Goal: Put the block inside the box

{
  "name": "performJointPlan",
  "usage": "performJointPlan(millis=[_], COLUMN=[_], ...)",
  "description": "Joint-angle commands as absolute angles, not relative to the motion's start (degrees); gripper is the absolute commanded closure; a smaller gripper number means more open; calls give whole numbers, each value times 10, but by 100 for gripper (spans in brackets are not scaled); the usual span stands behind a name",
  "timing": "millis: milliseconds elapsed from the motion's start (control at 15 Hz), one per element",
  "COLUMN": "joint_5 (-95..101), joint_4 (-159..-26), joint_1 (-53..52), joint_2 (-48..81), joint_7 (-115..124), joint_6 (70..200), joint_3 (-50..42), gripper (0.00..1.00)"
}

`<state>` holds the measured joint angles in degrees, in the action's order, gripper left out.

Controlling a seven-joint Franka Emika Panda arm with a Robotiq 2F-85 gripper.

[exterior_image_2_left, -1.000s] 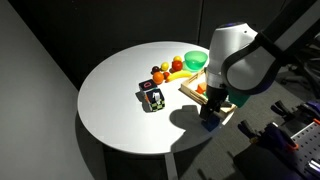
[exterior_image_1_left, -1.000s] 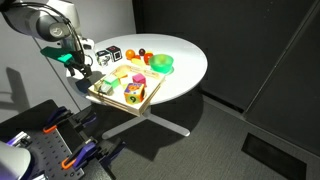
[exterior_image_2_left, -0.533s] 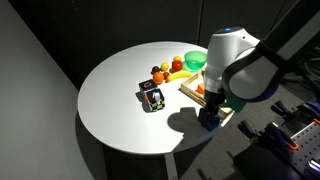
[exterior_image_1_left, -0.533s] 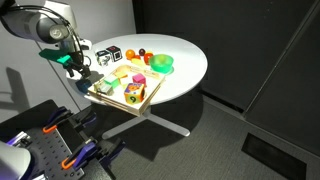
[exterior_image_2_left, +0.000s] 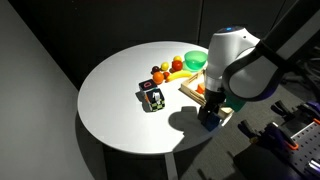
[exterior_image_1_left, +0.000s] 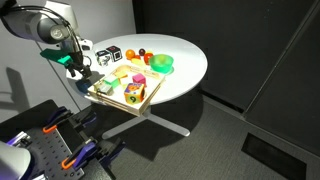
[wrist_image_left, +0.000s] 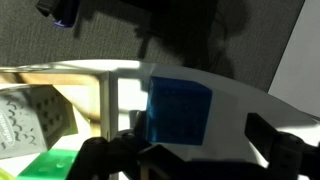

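Observation:
The blue block [wrist_image_left: 178, 112] needs my gripper to stay low at it next and close its open fingers onto the block's opposite sides.
The blue block [wrist_image_left: 178, 112] rests on the white table just outside the wooden box's wall [wrist_image_left: 108, 100]. My gripper [wrist_image_left: 190, 145] is open, with dark fingers on either side of the block; there is a clear gap to the right finger. In both exterior views the gripper [exterior_image_1_left: 78, 72] [exterior_image_2_left: 210, 116] is low at the table's edge, beside the outer side of the shallow wooden box [exterior_image_1_left: 152, 95] [exterior_image_2_left: 184, 90]. The block is visible beneath the gripper there. The box holds several toy items.
A round green bowl [exterior_image_1_left: 161, 63] [exterior_image_2_left: 194, 60] and toy fruit [exterior_image_1_left: 140, 57] [exterior_image_2_left: 170, 70] lie beyond the box. Black-and-white patterned cubes [exterior_image_1_left: 105, 55] [exterior_image_2_left: 152, 97] stand on the round white table [exterior_image_1_left: 185, 75] [exterior_image_2_left: 115, 95]. Equipment with orange clamps [exterior_image_1_left: 62, 140] stands below the table's edge.
The gripper has shifted only slightly beside the box; nothing else has moved.

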<state>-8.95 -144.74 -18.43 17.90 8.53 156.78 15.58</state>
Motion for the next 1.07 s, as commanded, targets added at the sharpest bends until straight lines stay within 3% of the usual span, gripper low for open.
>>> performJointPlan(millis=[0,467,533,667,933,1000], joint_5=[-75,-70,-69,-67,-69,-71], joint_4=[-1450,-1447,-1446,-1444,-1447,-1449], joint_1=[-189,-192,-193,-192,-188,-185], joint_2=[182,194,197,200,188,180], joint_7=[108,111,111,109,100,96], joint_6=[1578,1577,1576,1573,1567,1563], joint_3=[148,144,144,144,149,151], gripper=[0,1,26,32,64,67])
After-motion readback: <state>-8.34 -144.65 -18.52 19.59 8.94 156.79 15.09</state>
